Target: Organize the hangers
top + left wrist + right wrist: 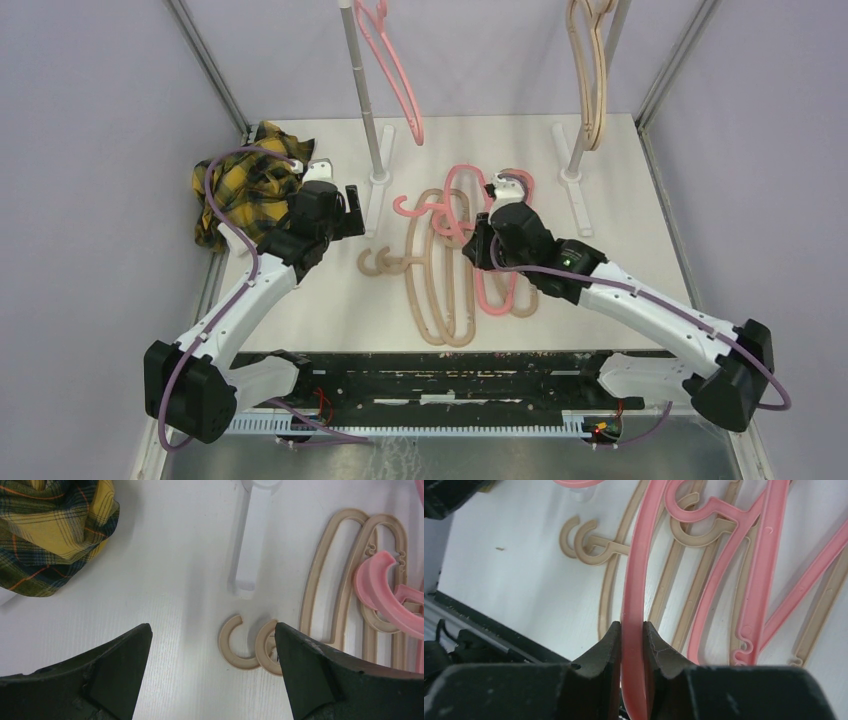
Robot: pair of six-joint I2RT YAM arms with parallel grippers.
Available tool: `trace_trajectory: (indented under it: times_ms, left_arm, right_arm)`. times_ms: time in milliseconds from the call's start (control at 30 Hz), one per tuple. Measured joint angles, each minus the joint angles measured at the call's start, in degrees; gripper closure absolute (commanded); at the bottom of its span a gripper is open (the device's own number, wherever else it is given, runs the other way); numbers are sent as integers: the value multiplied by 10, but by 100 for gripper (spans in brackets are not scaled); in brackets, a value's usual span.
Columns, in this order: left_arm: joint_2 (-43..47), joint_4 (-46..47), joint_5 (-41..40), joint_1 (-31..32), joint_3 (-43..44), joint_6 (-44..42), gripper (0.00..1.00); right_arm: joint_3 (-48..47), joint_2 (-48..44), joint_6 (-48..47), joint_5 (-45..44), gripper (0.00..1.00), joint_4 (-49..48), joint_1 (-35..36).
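Observation:
The robot's right gripper holds the pink hanger still raised above another pink hanger, so it should next move the held hanger down and back and lay its bar over the other one.
Several hangers lie tangled mid-table: beige ones [440, 290] and pink ones [500, 292]. One pink hanger [395, 75] hangs on the left rack and two beige hangers [590, 80] on the right rack. My right gripper [631, 627] is shut on the bar of a pink hanger [636, 580], with another pink hanger [764, 580] and beige hangers [614, 545] beneath it. In the top view the right gripper [478, 228] sits over the pile's upper part. My left gripper [212, 630] stands open and holds nothing, above the table beside two beige hooks [240, 647]. It [352, 202] is left of the pile.
A yellow-black plaid cloth [245, 185] lies bunched at the table's back left, also in the left wrist view [50, 530]. The left rack pole [362, 90] rises from a white foot [378, 190]; the right rack's foot [578, 200] is at the back right. A black strip [440, 365] borders the near edge.

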State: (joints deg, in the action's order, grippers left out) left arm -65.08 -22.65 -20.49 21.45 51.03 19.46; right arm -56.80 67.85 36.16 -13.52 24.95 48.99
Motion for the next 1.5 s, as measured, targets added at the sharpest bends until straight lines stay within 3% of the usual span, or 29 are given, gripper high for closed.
trace_trajectory:
  times_ms: [533,633,833,1100,1300,1500]
  left_arm:
    - [0,0,3,0,0,0,1]
    - [0,0,7,0,0,0,1]
    - [0,0,7,0,0,0,1]
    - [0,0,11,0,0,0,1]
    - [0,0,11,0,0,0,1]
    - [0,0,11,0,0,0,1]
  right_arm:
    - [-32,-164,26,31,99,125,-43]
    - [-14,-144,26,44,99,114,-44]
    - [118,-104,52,92,99,59,-43]
    - [122,-94,62,96,99,31,-44]
    - [137,-3,50,96,99,-9,-44]
    - [157,91,36,94,78,-42,-44]
